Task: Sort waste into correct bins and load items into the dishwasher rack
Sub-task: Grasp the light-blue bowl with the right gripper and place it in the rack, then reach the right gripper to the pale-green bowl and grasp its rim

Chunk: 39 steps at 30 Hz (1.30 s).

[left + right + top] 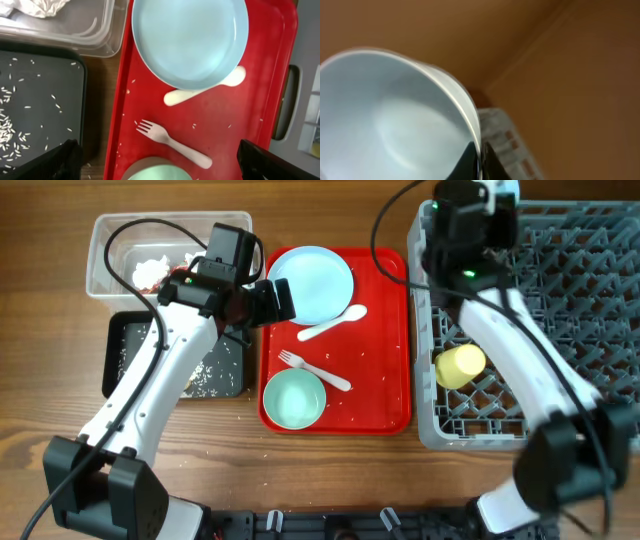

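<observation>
The right gripper lowers the bowl to the rack's far corner by the tray below next, clear of the yellow cup (460,365), and releases the bowl's rim.
My left gripper (280,300) hangs open and empty over the red tray's left side, beside the pale blue plate (312,283). In the left wrist view its fingers (162,162) straddle the white fork (172,142) and the mint-green bowl (157,171); the plate (190,40) and white spoon (200,91) lie further on. My right gripper (479,160) is shut on the rim of a pale blue bowl (390,125), held high over the back left of the grey dishwasher rack (590,330). A yellow cup (460,365) lies in the rack.
The clear tub (105,255) at the back left holds crumpled napkins (152,272) and a red scrap. The black tub (125,360) in front of it holds rice bits. The red tray (385,380) lies between the tubs and the rack.
</observation>
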{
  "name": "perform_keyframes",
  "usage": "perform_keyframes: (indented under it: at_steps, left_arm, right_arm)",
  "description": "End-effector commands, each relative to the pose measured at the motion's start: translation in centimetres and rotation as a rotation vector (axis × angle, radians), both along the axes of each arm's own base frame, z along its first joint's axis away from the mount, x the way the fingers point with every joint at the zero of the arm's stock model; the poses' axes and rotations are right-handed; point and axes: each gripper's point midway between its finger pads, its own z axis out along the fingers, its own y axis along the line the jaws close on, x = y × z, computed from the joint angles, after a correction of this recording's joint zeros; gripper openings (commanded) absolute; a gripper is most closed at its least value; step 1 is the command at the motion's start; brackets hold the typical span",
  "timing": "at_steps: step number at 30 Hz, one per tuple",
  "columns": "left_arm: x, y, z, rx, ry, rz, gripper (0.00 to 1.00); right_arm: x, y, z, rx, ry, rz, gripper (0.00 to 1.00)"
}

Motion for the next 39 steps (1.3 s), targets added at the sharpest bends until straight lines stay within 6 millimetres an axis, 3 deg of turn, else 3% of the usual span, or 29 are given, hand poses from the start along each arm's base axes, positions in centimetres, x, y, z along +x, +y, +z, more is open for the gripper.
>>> perform_keyframes:
  at_steps: [1, 6, 10, 17, 20, 24, 27, 30, 31, 33, 35, 39]
  left_arm:
    - [0.1, 0.1, 0.4, 0.004, -0.013, -0.003, 1.0]
    - [0.1, 0.1, 0.4, 0.004, -0.013, -0.003, 1.0]
    - [0.1, 0.1, 0.4, 0.004, -0.013, -0.003, 1.0]
    - [0.1, 0.1, 0.4, 0.004, -0.013, -0.003, 1.0]
    - [0.1, 0.1, 0.4, 0.004, -0.013, -0.003, 1.0]
    - [0.1, 0.1, 0.4, 0.004, -0.013, -0.003, 1.0]
    - [0.1, 0.1, 0.4, 0.004, -0.013, -0.003, 1.0]
    - [0.1, 0.1, 0.4, 0.004, -0.013, -0.003, 1.0]
    - [0.1, 0.1, 0.4, 0.004, -0.013, -0.003, 1.0]
    - [0.1, 0.1, 0.4, 0.004, -0.013, -0.003, 1.0]
    - [0.1, 0.1, 0.4, 0.004, -0.013, -0.003, 1.0]
    - [0.1, 0.1, 0.4, 0.004, -0.013, -0.003, 1.0]
  right_arm:
    - [0.7, -1.4, -3.2, -0.265, 0.255, -0.086, 0.04]
    - [1.6, -1.7, -7.4, -0.298, 0.349, -0.092, 0.04]
    - [1.6, -1.1, -8.6, -0.308, 0.374, -0.076, 0.04]
    - [1.4, 2.1, -11.6, -0.333, 0.496, 0.072, 0.04]
    - [1.4, 3.4, -11.5, -0.337, 0.486, 0.098, 0.06]
    - [1.7, 5.7, -10.6, -0.328, 0.422, 0.132, 0.24]
    - [1.8, 7.4, -10.1, -0.321, 0.39, 0.171, 0.29]
    - [2.2, 9.5, -10.2, -0.262, 0.354, 0.261, 0.64]
    - [2.1, 10.3, -10.6, -0.203, 0.353, 0.32, 0.82]
    - [1.8, 11.6, -11.3, -0.101, 0.363, 0.409, 0.96]
    - [1.5, 13.0, -11.1, 0.013, 0.344, 0.485, 1.0]
    - [-0.3, 16.4, -6.5, 0.29, 0.236, 0.674, 1.0]
